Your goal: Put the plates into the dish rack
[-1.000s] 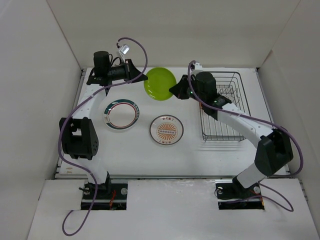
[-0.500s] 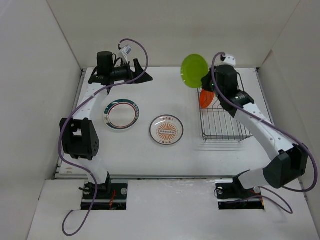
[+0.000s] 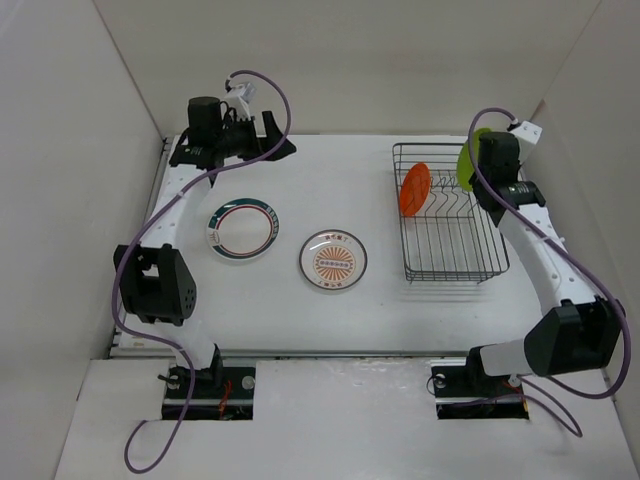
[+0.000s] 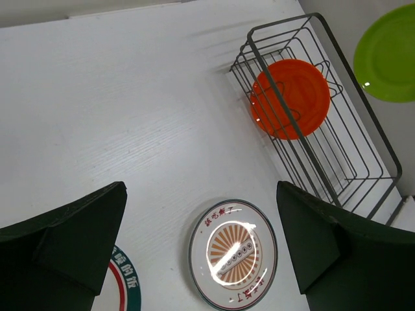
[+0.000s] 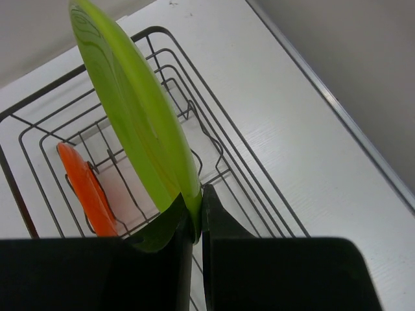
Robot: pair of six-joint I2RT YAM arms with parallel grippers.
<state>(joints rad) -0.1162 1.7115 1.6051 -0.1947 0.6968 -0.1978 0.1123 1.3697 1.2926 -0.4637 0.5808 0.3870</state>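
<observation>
The rack's slots beside the orange plate (image 3: 415,189) are empty, so my right gripper should carry the lime green plate (image 3: 468,155) down into them next.
My right gripper (image 5: 198,207) is shut on the rim of the lime green plate (image 5: 136,110), holding it on edge over the far right end of the dish rack (image 5: 229,129). From above, that green plate (image 3: 468,155) sits just to the left of the right gripper (image 3: 480,168), partly hidden under it. An orange plate (image 3: 415,189) stands upright in the black wire rack (image 3: 455,278). On the table lie a white plate with a green-and-red rim (image 3: 243,229) and a sunburst plate (image 3: 334,259). At the back left, my left gripper (image 3: 278,140) is open and holds nothing.
The left wrist view looks down on the sunburst plate (image 4: 233,253), the rack (image 4: 279,24) with the orange plate (image 4: 292,97), and the raised green plate (image 4: 389,55). White walls enclose the table on three sides.
My left gripper opened and drew back to the left. My right arm swung the green plate from the table's back middle across to the rack's far right end.
</observation>
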